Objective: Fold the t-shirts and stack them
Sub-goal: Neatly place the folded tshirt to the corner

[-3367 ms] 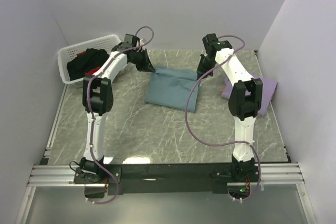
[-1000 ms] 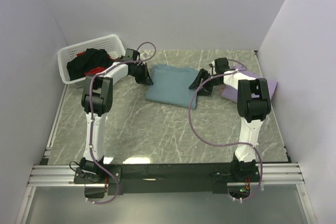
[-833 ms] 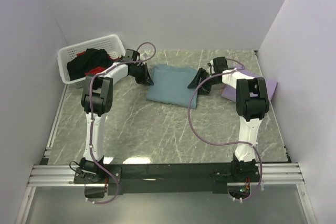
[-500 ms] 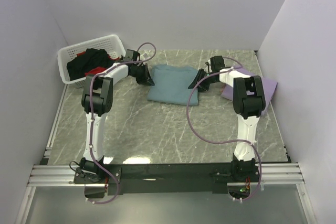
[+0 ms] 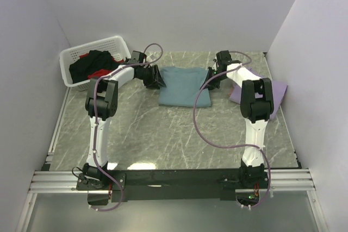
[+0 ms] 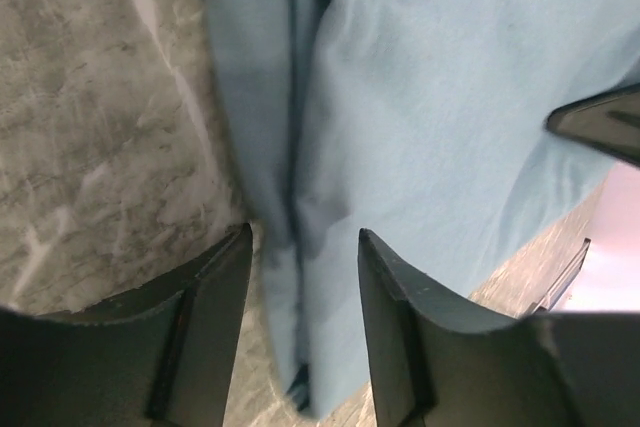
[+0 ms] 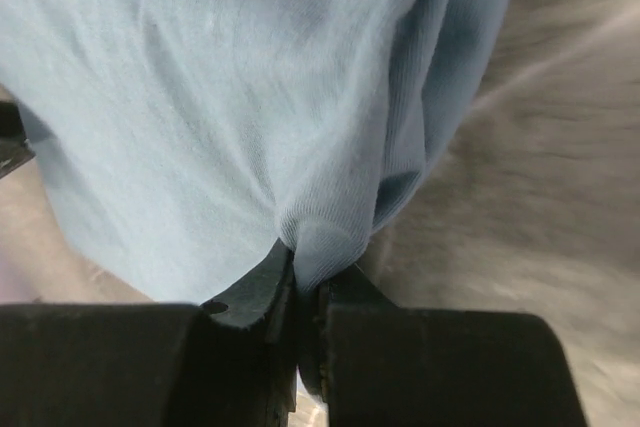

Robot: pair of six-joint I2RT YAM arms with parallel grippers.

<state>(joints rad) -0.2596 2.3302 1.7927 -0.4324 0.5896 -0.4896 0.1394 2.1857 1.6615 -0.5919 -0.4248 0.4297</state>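
Note:
I should move my right gripper up and to the right in the top view, over the lavender t-shirt [image 5: 274,92], and let go of the teal t-shirt there, because the lavender t-shirt lies flat.
The teal-blue t-shirt [image 5: 184,84] lies folded at the back middle of the table. My left gripper [image 5: 157,80] is at its left edge, open, its jaws standing either side of the folded edge [image 6: 303,237] without clamping it. At the shirt's right edge my right gripper [image 5: 209,81] is shut on a pinch of the teal cloth [image 7: 305,267]. The teal shirt fills both wrist views [image 6: 450,97] [image 7: 200,97]. A lavender t-shirt [image 5: 274,92] lies flat at the right, partly behind the right arm. Black [image 5: 89,62] and red [image 5: 98,73] shirts sit in the basket.
The white slotted basket [image 5: 89,46] stands at the back left corner, against the left wall. Walls close in the table on the left, back and right. A purple cable [image 5: 198,123] from the right arm loops over the marble tabletop [image 5: 163,134] in front of the teal shirt.
My left gripper has opened and let go of the shirt's left edge. The right gripper has closed on the right edge, and the teal shirt has shifted slightly to the right.

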